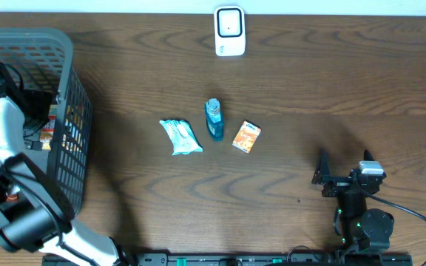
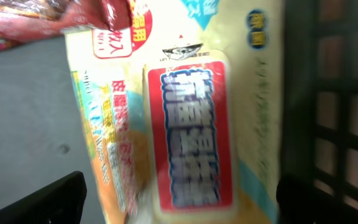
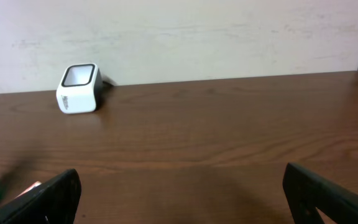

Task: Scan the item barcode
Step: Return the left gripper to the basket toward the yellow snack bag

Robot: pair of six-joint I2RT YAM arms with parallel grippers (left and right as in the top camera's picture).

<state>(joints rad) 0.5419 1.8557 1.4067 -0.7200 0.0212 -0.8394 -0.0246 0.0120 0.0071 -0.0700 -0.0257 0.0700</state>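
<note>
The left gripper lowers onto the pale yellow packet's red label (image 2: pixel 191 140) below it and closes there next, since the open fingers are still above the packet, lined up with its two sides.
My left arm (image 1: pixel 2 125) reaches down into the grey basket (image 1: pixel 65 55), and its gripper is hidden there in the overhead view. In the left wrist view, that gripper (image 2: pixel 182 208) is open just above a pale yellow packet with a red label (image 2: pixel 191 130). One dark finger (image 2: pixel 48 199) stands on each side of the packet, and the view is blurred. The white barcode scanner (image 1: pixel 228 31) stands at the table's far edge, also seen as a scanner (image 3: pixel 78 88) from the right wrist. My right gripper (image 1: pixel 342 174) rests open near the front right with nothing between its fingers (image 3: pixel 328 196).
A wipes pack (image 1: pixel 180 137), a blue bottle (image 1: pixel 214 119) and an orange box (image 1: pixel 247 137) lie in a row mid-table. More red packets (image 2: pixel 36 18) lie in the basket, whose dark mesh wall (image 2: pixel 340 106) is close on the right of the left gripper.
</note>
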